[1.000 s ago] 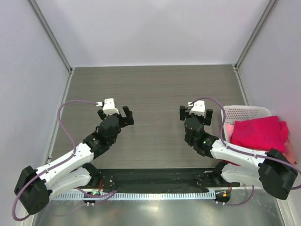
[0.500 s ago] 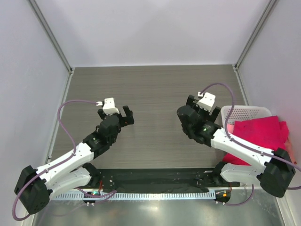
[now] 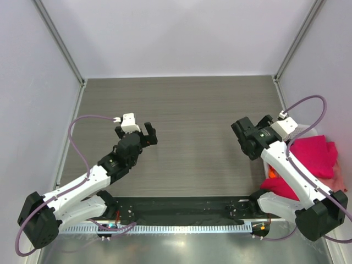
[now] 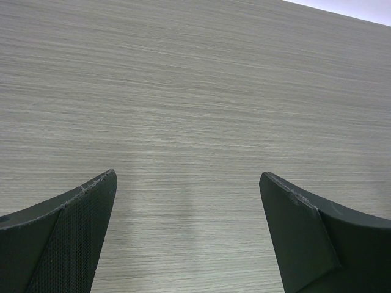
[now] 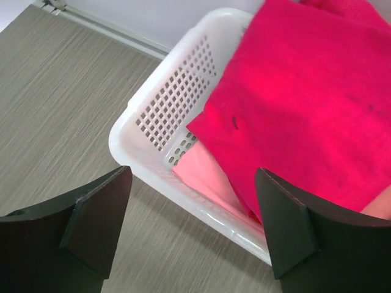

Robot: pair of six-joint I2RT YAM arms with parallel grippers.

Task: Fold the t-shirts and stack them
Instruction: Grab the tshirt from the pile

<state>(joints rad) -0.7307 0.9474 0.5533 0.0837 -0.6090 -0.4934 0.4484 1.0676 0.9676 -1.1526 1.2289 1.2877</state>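
Observation:
The right gripper moves across the basket's rim and down onto the crimson-red shirt's cloth (image 3: 312, 155) (image 5: 292, 108) next.
The t-shirts lie piled in a white perforated basket (image 5: 160, 108) at the table's right edge. A bright crimson-red shirt (image 5: 305, 91) lies on top and drapes over the rim; it also shows in the top view (image 3: 311, 154). A salmon-pink shirt (image 5: 211, 178) shows under it, and an orange-red fold (image 3: 273, 177) hangs beside the arm. My right gripper (image 5: 192, 174) is open and empty and hovers above the basket's far-left rim (image 3: 278, 129). My left gripper (image 3: 148, 133) is open and empty above bare table at the left; its wrist view (image 4: 188, 176) shows only wood.
The grey wood-grain table (image 3: 187, 104) is walled at the back and both sides. A metal post (image 3: 289, 49) stands at the back right corner. A black rail (image 3: 176, 209) runs along the near edge between the arm bases.
My right arm has swung right from the table's middle to over the basket, its gripper still open. The left arm has barely moved.

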